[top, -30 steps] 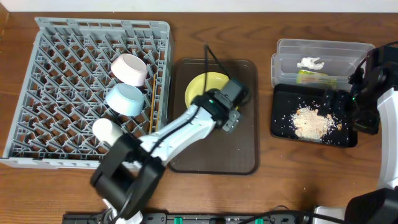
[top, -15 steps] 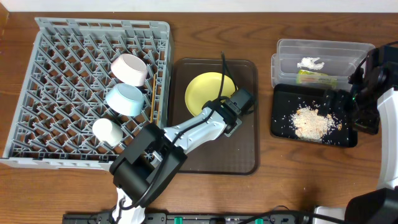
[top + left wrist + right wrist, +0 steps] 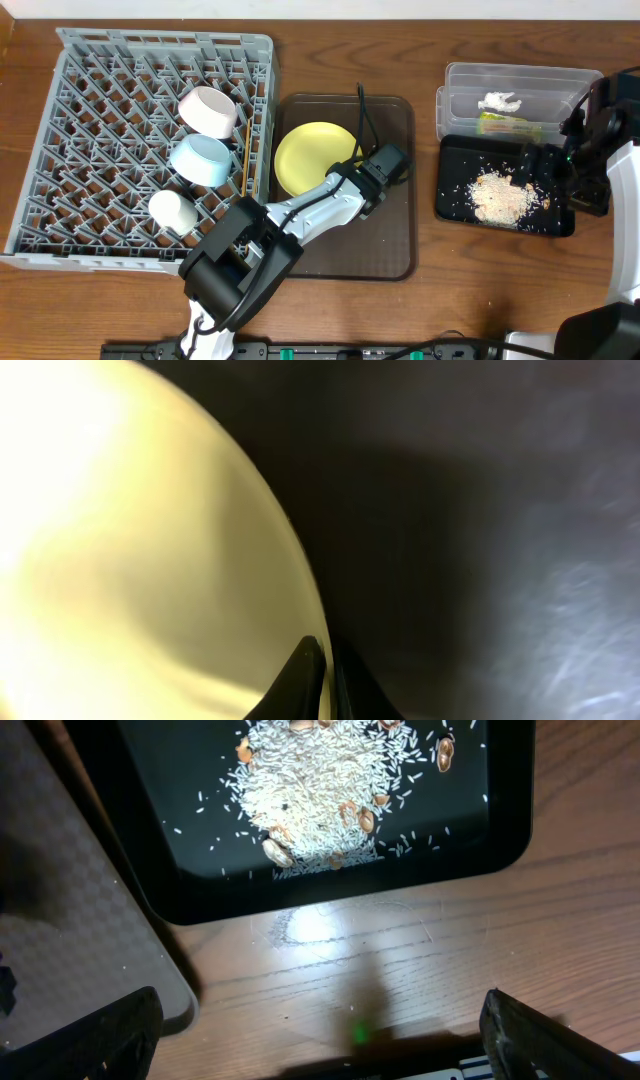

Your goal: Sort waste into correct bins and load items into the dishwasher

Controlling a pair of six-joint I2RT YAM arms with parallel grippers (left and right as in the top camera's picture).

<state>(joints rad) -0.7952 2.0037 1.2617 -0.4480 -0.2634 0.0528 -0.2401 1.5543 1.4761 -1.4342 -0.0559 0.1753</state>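
The left gripper lifts across to the rack's free edge strip point(image 3: 256, 113), to its left in the overhead view, next. It tips the plate point(image 3: 312, 158) upright, then releases it.
The yellow plate point(image 3: 312, 158) lies on the brown serving tray point(image 3: 390, 250), and my left gripper point(image 3: 352, 186) is shut on its right rim. In the left wrist view the fingertips point(image 3: 310, 665) pinch the plate's point(image 3: 130, 550) edge. The grey dish rack point(image 3: 100, 120) holds a cream bowl point(image 3: 208, 110), a light-blue bowl point(image 3: 200, 160), a white cup point(image 3: 170, 210) and chopsticks point(image 3: 243, 150). The black tray point(image 3: 455, 205) carries beige food bits point(image 3: 500, 197). My right gripper point(image 3: 320, 1040) hangs open over the wood beside that black tray point(image 3: 330, 890), holding nothing.
The clear tub point(image 3: 520, 80) behind the black tray holds a white scrap point(image 3: 498, 101) and a green wrapper point(image 3: 505, 122). The left arm's cable arcs above the serving tray. Bare wood lies between the serving tray and the black tray.
The left gripper has shut on the plate's rim. The plate has shifted left on the serving tray, toward the rack. The right arm has not moved.
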